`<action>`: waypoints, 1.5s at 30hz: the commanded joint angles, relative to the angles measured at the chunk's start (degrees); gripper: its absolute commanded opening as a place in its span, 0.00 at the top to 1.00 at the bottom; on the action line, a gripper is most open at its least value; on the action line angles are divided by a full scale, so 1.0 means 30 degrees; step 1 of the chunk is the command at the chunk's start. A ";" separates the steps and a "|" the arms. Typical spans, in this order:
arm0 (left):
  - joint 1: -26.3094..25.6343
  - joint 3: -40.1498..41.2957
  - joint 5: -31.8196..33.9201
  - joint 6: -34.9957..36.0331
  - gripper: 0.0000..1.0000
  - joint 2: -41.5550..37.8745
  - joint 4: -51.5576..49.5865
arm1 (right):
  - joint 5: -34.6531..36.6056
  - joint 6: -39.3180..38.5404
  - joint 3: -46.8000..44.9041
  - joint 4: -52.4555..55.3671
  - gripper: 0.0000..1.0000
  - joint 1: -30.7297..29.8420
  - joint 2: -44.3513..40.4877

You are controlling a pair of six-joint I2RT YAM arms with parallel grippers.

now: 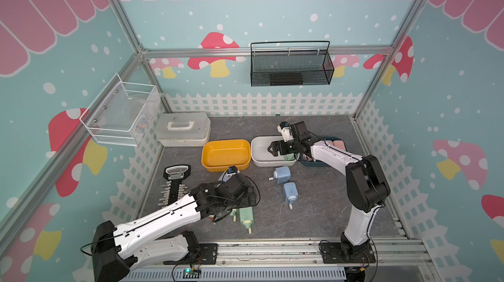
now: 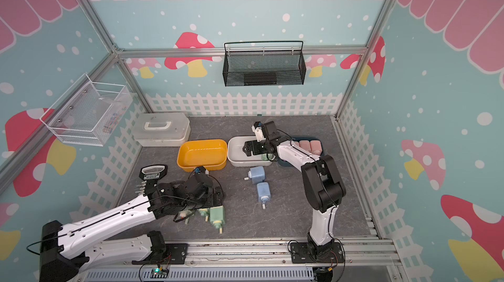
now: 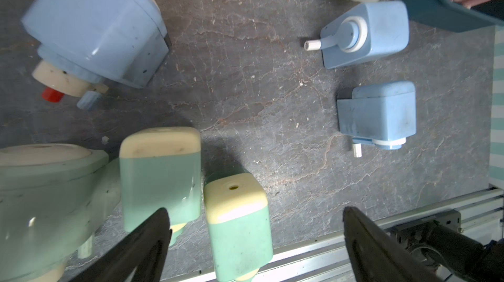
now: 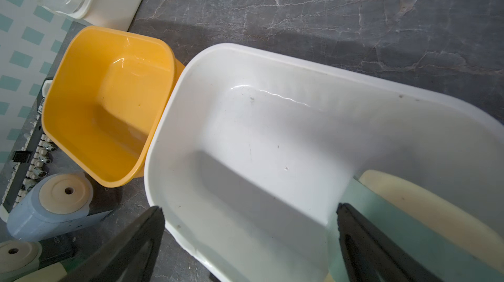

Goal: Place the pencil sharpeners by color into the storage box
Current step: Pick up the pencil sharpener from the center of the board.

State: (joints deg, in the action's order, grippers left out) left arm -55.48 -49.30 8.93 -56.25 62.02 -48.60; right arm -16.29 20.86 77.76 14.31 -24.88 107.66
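The sharpener does not lie between my left gripper's fingers yet. Next I should lower the gripper and draw it back over the green sharpener nearest the aluminium bar [image 1: 246, 215] [image 3: 239, 234], fingers on both sides of its body.
Two blue pencil sharpeners [image 1: 282, 174] [image 1: 290, 192] lie on the grey floor in both top views. Several green sharpeners [image 1: 246, 216] lie by the left arm's wrist. In the left wrist view my left gripper [image 3: 255, 212] is open, with one green sharpener [image 3: 237, 226] on the floor below its fingers and untouched; another blue sharpener [image 3: 95, 29] lies farther off. My right gripper [image 1: 272, 150] hangs open over the white box [image 1: 256, 158], empty; a green sharpener [image 4: 409, 212] lies inside, beside one finger. Pink sharpeners [image 2: 309, 145] fill the dark blue box [image 2: 286, 164]. The yellow box [image 1: 225, 144] holds nothing.
A white lidded case [image 1: 182, 129] stands at the back left. A black-and-white bar tool [image 1: 174, 188] lies along the left fence. A black mesh basket [image 1: 290, 65] and a white mesh basket [image 1: 120, 114] hang on the walls. An aluminium rail [image 1: 272, 250] runs along the front.
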 commanded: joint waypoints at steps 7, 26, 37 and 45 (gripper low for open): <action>-0.1132 0.0083 -0.0578 -0.0030 0.01 0.1227 -0.1232 | 0.2469 -0.0465 0.0946 0.2558 0.01 -0.0202 0.0296; -0.3628 0.0809 0.0737 -0.3658 0.12 0.3163 -0.0345 | 0.2852 -0.1292 -0.4192 -0.1751 0.01 -0.0235 -0.5452; -0.4194 0.0343 0.1819 -0.4403 0.27 0.5094 -0.0382 | 0.5320 -0.1585 -0.8137 -0.3486 0.01 -0.0231 -0.9733; -0.4716 -0.0744 0.2035 -0.3984 0.47 0.6636 -0.0587 | 0.6705 -0.1739 -0.9455 -0.3429 0.01 -0.0201 -1.1470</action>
State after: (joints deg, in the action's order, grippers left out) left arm -69.08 -49.34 13.69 -68.75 81.17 -49.93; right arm 1.17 16.27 50.72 4.69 -25.56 74.52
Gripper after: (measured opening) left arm 0.553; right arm 0.986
